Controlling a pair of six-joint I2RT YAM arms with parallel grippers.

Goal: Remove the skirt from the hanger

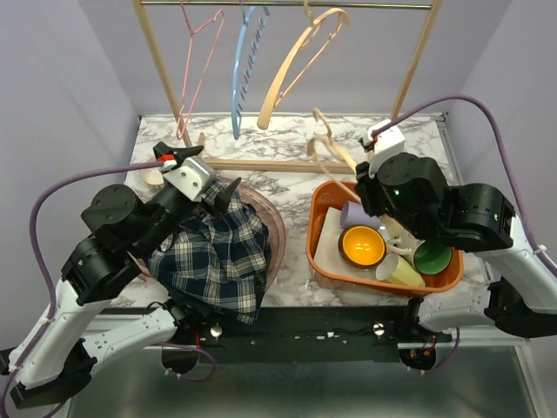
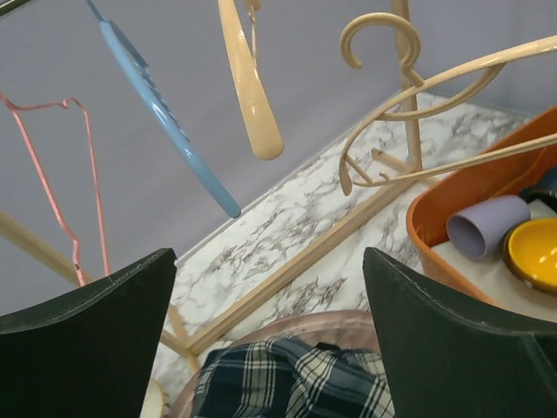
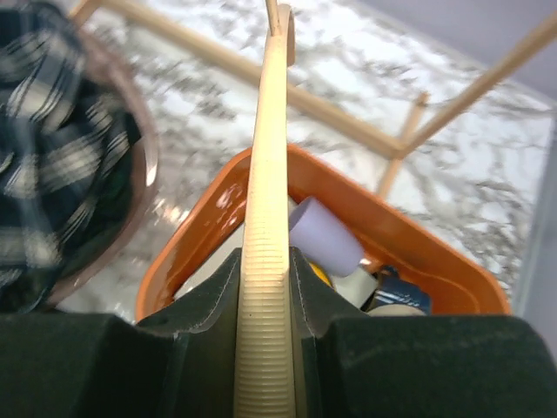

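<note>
I will move my right gripper up and outward next, hang the hanger over the metal bar's bare part [image 1: 376,5] and let go of it, because the metal bar is above my gripper and farther outward.
The dark blue and white plaid skirt [image 1: 213,257] lies bunched in the round pink basin [image 1: 277,233] at the left; it also shows in the left wrist view [image 2: 287,383] and the right wrist view [image 3: 52,174]. My left gripper [image 1: 222,190] hangs open and empty just above the skirt's far edge. My right gripper [image 1: 361,185] is shut on a cream plastic hanger [image 1: 329,146], bare of any cloth, and holds it above the orange tub's far left corner; the hanger's ribbed bar [image 3: 265,261] runs between the fingers [image 3: 209,300].
An orange tub [image 1: 326,198] at the right holds a lilac cup [image 1: 355,213], a yellow bowl [image 1: 363,246], a green cup [image 1: 432,258] and other dishes. A wooden rack [image 1: 261,165] at the back carries pink [image 1: 196,61], blue [image 1: 246,65] and cream [image 1: 296,65] hangers.
</note>
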